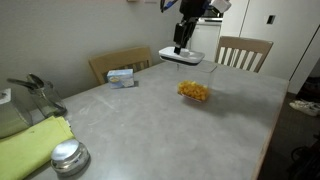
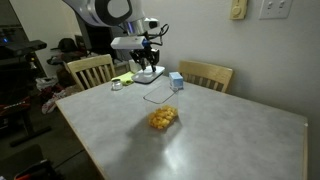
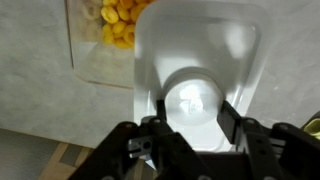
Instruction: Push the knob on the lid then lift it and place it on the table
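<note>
I will next lower the lid with my gripper onto the bare tabletop beside the clear container and let go of the knob, because that empty spot is below my gripper.
My gripper (image 3: 190,118) is shut on the round greyish knob (image 3: 192,98) at the centre of the white lid (image 3: 205,45). The lid hangs from the fingers in the air above the far side of the light grey table (image 1: 170,135). Both exterior views show the gripper (image 1: 181,47) (image 2: 150,64) with the lid (image 1: 181,56) (image 2: 149,74) under it. The clear open container with yellow food (image 1: 194,92) (image 2: 163,119) stands on the table (image 2: 225,140), apart from the lid. It shows at the top left of the wrist view (image 3: 108,35).
A small blue-white box (image 1: 122,77) (image 2: 176,82) lies near the table's far edge. Wooden chairs (image 1: 243,52) (image 2: 90,70) stand around the table. A green cloth (image 1: 30,148), a round metal object (image 1: 68,156) and a grey appliance (image 1: 25,100) sit at one end.
</note>
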Controlling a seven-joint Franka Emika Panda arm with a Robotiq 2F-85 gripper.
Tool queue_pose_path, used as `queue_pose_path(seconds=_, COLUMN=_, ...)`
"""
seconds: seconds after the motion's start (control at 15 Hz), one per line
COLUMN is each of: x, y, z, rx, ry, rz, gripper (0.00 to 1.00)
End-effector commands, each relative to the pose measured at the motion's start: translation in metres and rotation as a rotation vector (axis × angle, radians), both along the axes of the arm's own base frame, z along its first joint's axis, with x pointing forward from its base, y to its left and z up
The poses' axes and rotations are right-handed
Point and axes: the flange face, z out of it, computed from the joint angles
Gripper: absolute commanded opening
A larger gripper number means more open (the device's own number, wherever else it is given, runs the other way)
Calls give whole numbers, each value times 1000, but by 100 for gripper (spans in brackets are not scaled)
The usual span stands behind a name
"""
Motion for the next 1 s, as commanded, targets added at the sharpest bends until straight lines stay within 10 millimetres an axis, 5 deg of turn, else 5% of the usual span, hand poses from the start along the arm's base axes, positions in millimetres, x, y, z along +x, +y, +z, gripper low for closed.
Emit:
queue_pose_path(seconds=0.0, x=3, y=22, z=-6, rx=11, ry=0, rz=-17, gripper=29)
queue_pose_path(seconds=0.4, x=2, y=64, z=-43, rx=35, ry=18, rz=-27, gripper=29)
queue_pose_path(seconds=0.93, x=-7, y=100, z=-117, rx=53, ry=115, rz=42, gripper=29)
